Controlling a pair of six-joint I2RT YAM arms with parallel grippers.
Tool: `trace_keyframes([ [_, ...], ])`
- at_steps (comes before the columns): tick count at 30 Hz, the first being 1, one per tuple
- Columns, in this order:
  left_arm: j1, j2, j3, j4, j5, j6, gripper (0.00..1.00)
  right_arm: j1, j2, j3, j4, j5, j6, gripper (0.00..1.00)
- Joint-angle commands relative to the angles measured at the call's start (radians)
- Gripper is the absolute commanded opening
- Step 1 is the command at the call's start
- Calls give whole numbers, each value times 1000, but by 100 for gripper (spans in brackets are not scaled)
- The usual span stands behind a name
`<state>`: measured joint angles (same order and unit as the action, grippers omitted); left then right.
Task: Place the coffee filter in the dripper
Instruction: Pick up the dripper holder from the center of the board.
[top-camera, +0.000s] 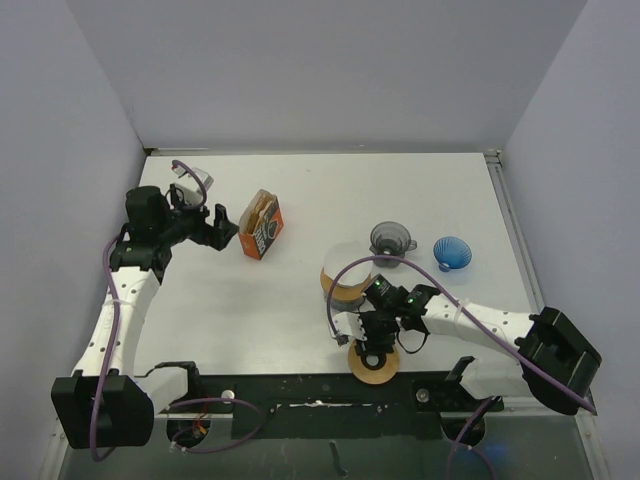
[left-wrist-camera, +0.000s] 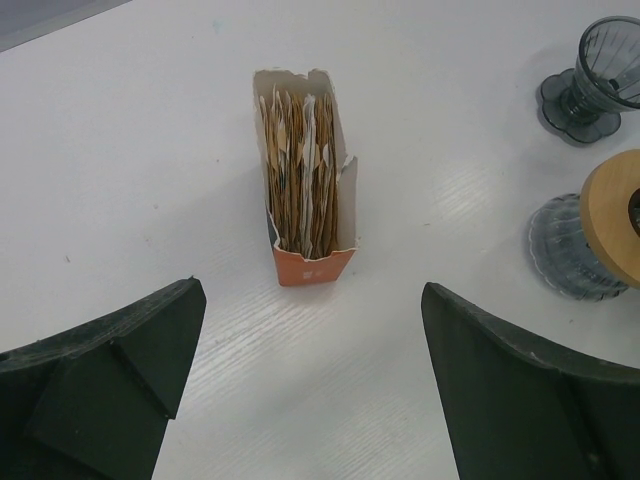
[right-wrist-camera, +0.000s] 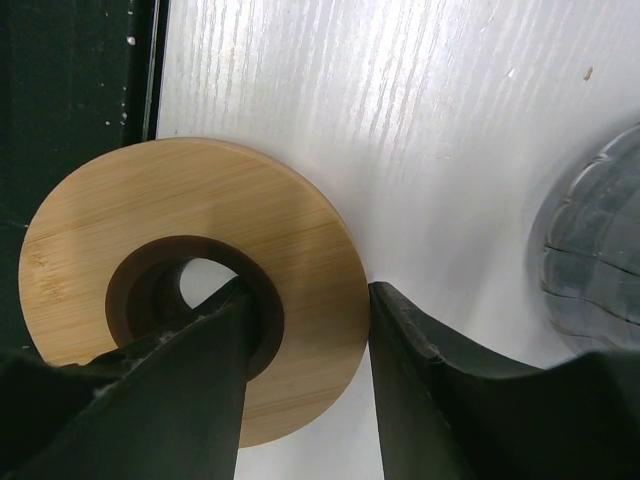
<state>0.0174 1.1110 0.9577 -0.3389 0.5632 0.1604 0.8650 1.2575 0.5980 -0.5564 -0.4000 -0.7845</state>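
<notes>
My right gripper will lift the ring, carry it outward to the grey dripper's open rim (top-camera: 391, 236) and release it there, since the dripper's rim is bare of any collar.
Brown paper coffee filters stand packed in an open orange box (top-camera: 262, 225) at the left middle of the table; the left wrist view shows that box (left-wrist-camera: 305, 190) straight ahead. My left gripper (top-camera: 215, 228) (left-wrist-camera: 310, 390) hangs open just left of it, holding nothing. A grey see-through dripper (top-camera: 392, 238) (left-wrist-camera: 595, 75) stands right of centre. My right gripper (top-camera: 375, 345) (right-wrist-camera: 305, 330) is down at the near edge, shut on a flat wooden ring (top-camera: 385, 372) (right-wrist-camera: 310, 250), with one finger in its hole and the other against its outer rim.
A blue ribbed cone (top-camera: 452, 252) sits right of the grey dripper. A ribbed glass vessel with a wooden collar (top-camera: 345, 280) (left-wrist-camera: 570, 250) stands just behind my right gripper, its edge (right-wrist-camera: 600, 240) close on the right. The table's dark front edge (right-wrist-camera: 70, 80) borders the ring.
</notes>
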Motion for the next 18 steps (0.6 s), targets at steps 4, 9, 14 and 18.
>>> trace_keyframes([
  [4,10,-37,1,69,35,-10,89,6,-1,74,-30,-45,-1,30],
  [9,10,-19,21,63,16,-10,89,1,-77,77,-60,-39,-26,27],
  [14,11,13,62,37,-7,3,89,-56,-191,62,-132,-9,-78,24],
  [18,21,34,90,22,-10,5,89,-178,-287,83,-220,-27,-133,23],
])
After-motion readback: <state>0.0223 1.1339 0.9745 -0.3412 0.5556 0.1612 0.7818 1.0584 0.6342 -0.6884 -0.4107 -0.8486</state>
